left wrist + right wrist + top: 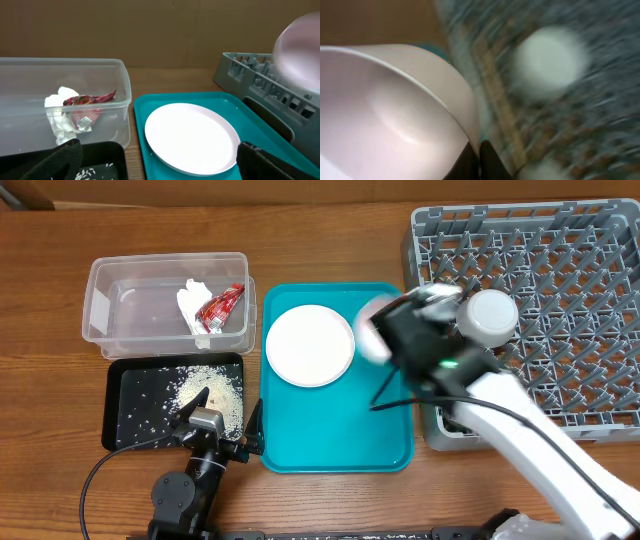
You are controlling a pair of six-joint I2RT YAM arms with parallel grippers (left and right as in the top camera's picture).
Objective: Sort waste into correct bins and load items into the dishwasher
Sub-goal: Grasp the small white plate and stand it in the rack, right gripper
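I need to move my right gripper past the bowl, to the right in the overhead view, and down to the dish rack's wires there next, because they are empty.
My right gripper is shut on the rim of the small pale pinkish-white bowl. It holds the bowl, blurred, above the teal tray's right side by the grey dish rack; the bowl also shows in the overhead view. A pale grey-white bowl sits in the rack. The large white plate lies on the teal tray. The red-and-white wrapper and white napkin lie in the clear tub. Rice grains lie in the black tray. My left gripper is open and empty. The chopsticks and cup are in view, blurred, in the right wrist view.
The teal serving tray lies between the black tray and the rack. My right arm crosses the rack's front left corner. My left arm is at the table's front edge, just below the black tray.
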